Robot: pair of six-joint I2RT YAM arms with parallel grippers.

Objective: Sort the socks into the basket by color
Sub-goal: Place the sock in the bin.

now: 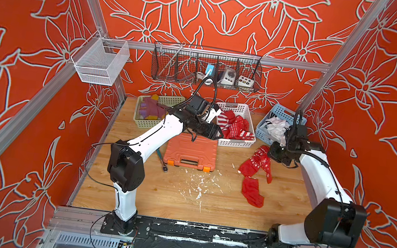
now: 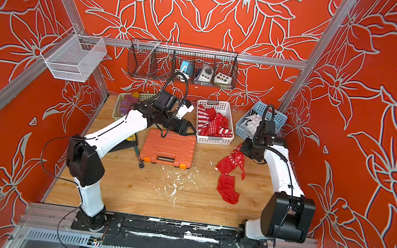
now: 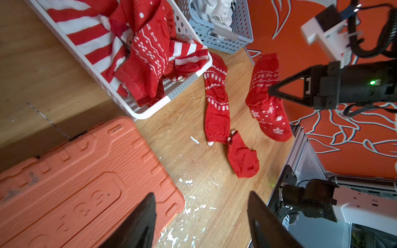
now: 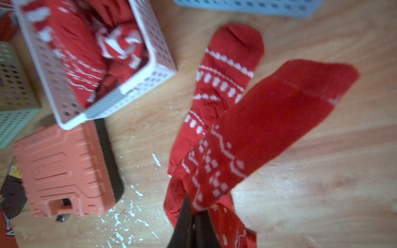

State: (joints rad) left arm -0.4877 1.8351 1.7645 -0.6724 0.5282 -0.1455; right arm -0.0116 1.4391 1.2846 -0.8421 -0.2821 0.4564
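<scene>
The right gripper carries the red snowflake sock upward and outward next, then down over the far part of the white basket, and releases it where red socks lie.
My right gripper (image 4: 194, 212) is shut on a red snowflake sock (image 4: 268, 120), which hangs from it above the table at the right (image 3: 266, 107). Under it lies a red sock with white bands (image 3: 216, 96), and a plain red sock (image 1: 252, 193) lies nearer the front. The white basket (image 1: 235, 143) holds red and striped socks (image 1: 233, 126). Purple socks (image 1: 151, 109) fill the pale green basket (image 1: 144, 124). White socks (image 1: 275, 127) sit in the blue basket (image 1: 260, 134). My left gripper (image 3: 200, 195) is open and empty, hovering by the white basket's near corner (image 1: 218, 132).
An orange tool case (image 1: 189, 152) lies in the middle of the table, below the left gripper, with a small metal tool (image 1: 163, 161) at its left. White flecks (image 1: 199, 184) dot the wood. A black wire rack (image 1: 206, 68) and a white mesh basket (image 1: 100, 62) hang on the frame.
</scene>
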